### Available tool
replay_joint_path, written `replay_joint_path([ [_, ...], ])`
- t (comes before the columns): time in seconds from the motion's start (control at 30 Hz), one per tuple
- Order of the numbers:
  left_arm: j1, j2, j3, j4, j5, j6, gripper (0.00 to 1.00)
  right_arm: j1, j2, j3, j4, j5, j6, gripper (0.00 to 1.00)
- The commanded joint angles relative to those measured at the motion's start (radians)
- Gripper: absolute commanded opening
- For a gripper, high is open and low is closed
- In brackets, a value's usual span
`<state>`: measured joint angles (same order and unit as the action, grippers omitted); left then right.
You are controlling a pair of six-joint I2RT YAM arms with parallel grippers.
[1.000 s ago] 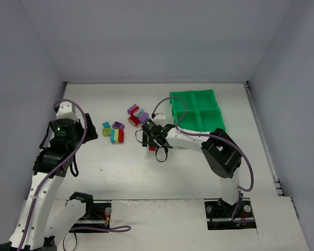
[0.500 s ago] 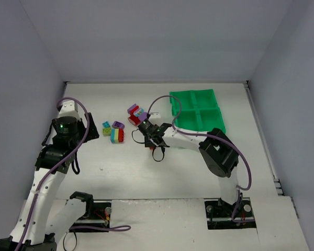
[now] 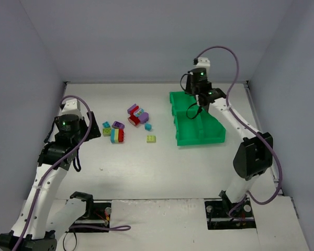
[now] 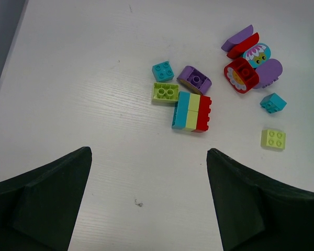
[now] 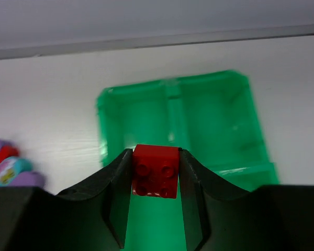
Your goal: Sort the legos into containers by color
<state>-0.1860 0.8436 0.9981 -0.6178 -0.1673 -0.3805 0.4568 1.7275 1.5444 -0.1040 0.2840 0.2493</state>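
Note:
I should move my right gripper past the green tray's divider and down to let go of the lego, because the tray's empty far section (image 5: 220,123) is below, to the right in the wrist view.
My right gripper (image 5: 156,178) is shut on a small red lego (image 5: 156,170) and holds it above the green tray (image 5: 220,120), over its left side; the top view shows this gripper (image 3: 198,102) over the tray (image 3: 180,141). The compartments I can see look empty. My left gripper (image 4: 146,204) is open and empty, above bare table, short of the loose legos. These include a teal, yellow-green and red stack (image 4: 191,111), a teal brick (image 4: 163,70), a yellow-green brick (image 4: 166,92), a purple piece (image 4: 194,79) and a red and purple cluster (image 4: 248,63).
A teal brick (image 3: 147,126) and a yellow-green brick (image 3: 152,138) lie between the pile and the tray. Grey walls close the table on three sides. The left arm (image 3: 68,125) stands at the left of the pile.
My right gripper has lifted the red lego from the table beside the pile and swung right and back to above the tray. The left arm has shifted slightly.

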Motion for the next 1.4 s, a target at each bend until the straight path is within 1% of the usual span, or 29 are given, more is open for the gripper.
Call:
replay_joint_path([
  [0.0,-0.004,0.008,0.042,0.052,0.012,-0.001,0.84,-0.128,0.033,0.028,0.095,-0.081,-0.152,0.00],
  [0.07,-0.006,0.008,0.040,0.047,0.020,0.000,0.84,-0.173,0.088,0.057,0.131,-0.138,-0.177,0.01],
  [0.2,-0.006,0.005,0.039,0.036,0.026,-0.006,0.84,-0.263,0.190,0.106,0.138,-0.141,-0.191,0.01],
  [0.3,-0.006,0.002,0.036,0.030,0.023,-0.009,0.84,-0.288,0.256,0.134,0.142,-0.187,-0.202,0.09],
  [0.33,-0.006,0.002,0.034,0.029,0.022,-0.009,0.84,-0.293,0.273,0.141,0.142,-0.193,-0.214,0.16],
  [0.4,-0.006,0.002,0.033,0.029,0.020,-0.009,0.84,-0.294,0.303,0.151,0.142,-0.197,-0.220,0.27],
  [0.43,-0.006,0.003,0.033,0.026,0.022,-0.009,0.84,-0.296,0.313,0.157,0.142,-0.197,-0.220,0.35],
  [0.53,-0.006,0.006,0.034,0.024,0.022,-0.009,0.84,-0.297,0.319,0.163,0.142,-0.203,-0.222,0.55],
  [0.6,-0.006,0.009,0.033,0.026,0.019,-0.009,0.84,-0.296,0.308,0.167,0.141,-0.233,-0.226,0.60],
  [0.7,-0.006,0.014,0.030,0.033,0.020,-0.008,0.84,-0.284,0.255,0.161,0.136,-0.275,-0.239,0.65],
  [0.73,-0.006,0.015,0.028,0.036,0.023,-0.008,0.84,-0.276,0.219,0.151,0.135,-0.314,-0.240,0.66],
  [0.8,-0.006,0.023,0.028,0.043,0.025,-0.008,0.84,-0.238,0.178,0.134,0.136,-0.345,-0.240,0.66],
  [0.87,-0.006,0.031,0.028,0.047,0.029,-0.008,0.84,-0.193,0.123,0.100,0.141,-0.407,-0.277,0.66],
  [0.9,-0.006,0.034,0.031,0.050,0.029,-0.006,0.84,-0.132,0.109,0.089,0.141,-0.413,-0.295,0.66],
  [0.97,-0.006,0.038,0.033,0.052,0.029,-0.005,0.84,-0.068,0.081,0.060,0.141,-0.442,-0.314,0.66],
  [1.0,-0.006,0.038,0.034,0.053,0.029,-0.003,0.84,-0.003,0.076,0.053,0.141,-0.453,-0.315,0.65],
  [1.07,-0.006,0.038,0.033,0.052,0.032,-0.003,0.84,0.055,0.086,0.045,0.142,-0.495,-0.314,0.64],
  [1.1,-0.006,0.040,0.034,0.050,0.032,-0.001,0.84,0.112,0.095,0.045,0.142,-0.496,-0.317,0.63],
  [1.17,-0.006,0.035,0.033,0.043,0.032,-0.001,0.84,0.166,0.138,0.051,0.142,-0.487,-0.326,0.62],
  [1.2,-0.006,0.034,0.034,0.035,0.032,0.000,0.84,0.213,0.170,0.063,0.142,-0.477,-0.331,0.61],
  [1.3,-0.006,0.025,0.036,0.012,0.032,0.003,0.84,0.275,0.242,0.095,0.145,-0.465,-0.352,0.60],
  [1.37,-0.006,0.015,0.040,-0.003,0.020,0.008,0.84,0.293,0.283,0.123,0.144,-0.462,-0.364,0.60],
])
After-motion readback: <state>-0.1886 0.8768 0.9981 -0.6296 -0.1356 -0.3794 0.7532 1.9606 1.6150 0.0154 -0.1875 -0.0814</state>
